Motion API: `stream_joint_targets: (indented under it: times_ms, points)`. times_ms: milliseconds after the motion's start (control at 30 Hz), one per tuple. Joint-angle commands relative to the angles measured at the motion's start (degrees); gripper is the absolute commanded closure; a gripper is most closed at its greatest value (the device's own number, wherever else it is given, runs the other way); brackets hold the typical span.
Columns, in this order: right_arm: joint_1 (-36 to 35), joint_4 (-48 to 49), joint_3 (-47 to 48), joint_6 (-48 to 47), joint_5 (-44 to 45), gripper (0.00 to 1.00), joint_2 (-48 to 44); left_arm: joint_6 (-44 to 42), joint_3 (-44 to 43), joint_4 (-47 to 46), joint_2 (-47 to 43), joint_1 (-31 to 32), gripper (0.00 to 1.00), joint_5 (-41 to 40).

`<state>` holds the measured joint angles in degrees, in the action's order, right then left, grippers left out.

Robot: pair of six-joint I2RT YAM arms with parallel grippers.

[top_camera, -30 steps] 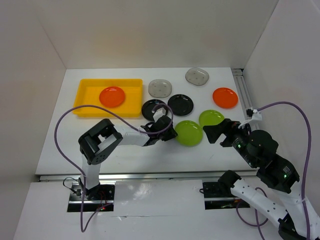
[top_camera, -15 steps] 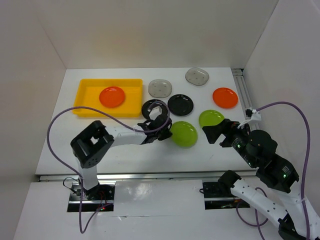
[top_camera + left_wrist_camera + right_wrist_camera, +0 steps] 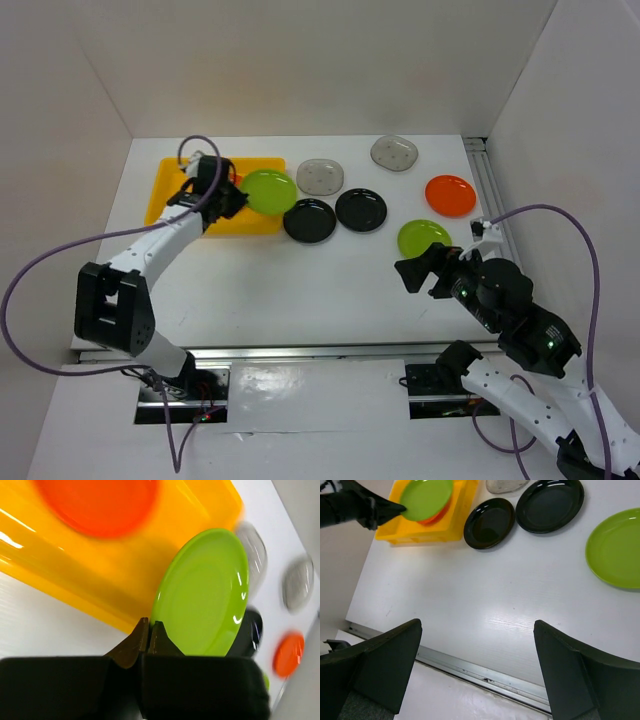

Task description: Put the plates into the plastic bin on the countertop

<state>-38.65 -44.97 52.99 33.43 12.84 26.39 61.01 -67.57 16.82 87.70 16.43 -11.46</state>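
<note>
The green plate overhangs the bin's end. I will shift my left gripper left in the top view, then lower it toward the orange plate.
My left gripper is shut on the rim of a lime green plate and holds it tilted above the right part of the yellow plastic bin. The left wrist view shows the jaws pinching the green plate, with an orange plate lying in the bin beneath. My right gripper is open and empty above the white countertop, near a second green plate.
On the countertop lie two black plates, two grey dotted plates and an orange plate. A metal rail runs along the right edge. White walls stand all round.
My left gripper has lifted the green plate from the middle of the countertop and carried it left and back, over the bin. The right gripper has shifted slightly left.
</note>
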Motion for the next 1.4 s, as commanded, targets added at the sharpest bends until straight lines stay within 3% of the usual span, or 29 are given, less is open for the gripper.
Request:
stream_joint_targets:
  times_ms: [0, 167, 433, 633, 667, 700, 800, 833, 967, 1100, 1167, 1267, 1367]
  points:
    - [-0.3, 5.3, -1.7, 0.1, -1.7, 0.0, 0.2, -3.6, -3.2, 2.4, -1.1, -8.1, 1.0, 3.0]
    - [-0.3, 8.8, -4.0, -0.5, -3.3, 0.0, 1.3, -6.7, -10.1, 3.7, 6.2, -17.6, 1.0, 4.3]
    - [-0.3, 10.2, -6.8, 0.1, -4.5, 0.0, 1.3, -8.4, -19.4, 5.1, 19.7, -21.7, 1.0, 6.9]
    - [-0.3, 10.7, -6.2, -0.4, -4.5, 0.0, 3.0, -8.4, -18.7, 6.1, 23.3, -22.8, 1.0, 6.3]
    - [-0.3, 10.7, -6.2, -0.4, -4.5, 0.0, 3.0, -8.4, -18.7, 6.1, 23.8, -22.8, 0.97, 6.3]
    - [-0.3, 10.7, -6.2, -0.4, -4.5, 0.0, 3.0, -8.4, -18.7, 5.1, 23.8, -22.8, 0.78, 7.5]
    - [-0.3, 10.7, -5.7, -0.4, -4.5, 0.0, 3.0, -8.9, -16.8, 4.4, 21.5, -22.8, 0.44, 8.3]
    - [-0.3, 11.4, -5.7, -0.4, -4.5, 0.0, 2.4, -8.9, -15.9, 2.8, 20.1, -22.8, 0.25, 8.3]
    - [-0.3, 12.7, -5.7, -0.4, -4.5, 0.0, 1.1, -8.9, -10.9, -0.6, 10.1, -20.7, 0.01, 4.5]
    - [-0.3, 12.2, -4.7, -0.9, -4.5, 0.0, 1.6, -10.3, -8.7, -2.5, 0.2, -14.2, 0.01, 2.2]
    - [-0.3, 11.7, -4.1, -1.4, -2.7, 0.0, 1.6, -10.9, -6.2, -4.6, -4.9, -7.5, 0.01, 3.3]
    - [-0.3, 9.5, -1.5, -1.4, 3.0, 0.0, 1.6, -7.4, 3.1, -13.2, -9.2, 2.2, 0.01, 7.2]
    - [-0.3, 6.5, 2.5, -2.1, 5.5, 0.0, 2.3, -5.4, 10.8, -24.2, -7.6, 11.7, 0.01, 12.2]
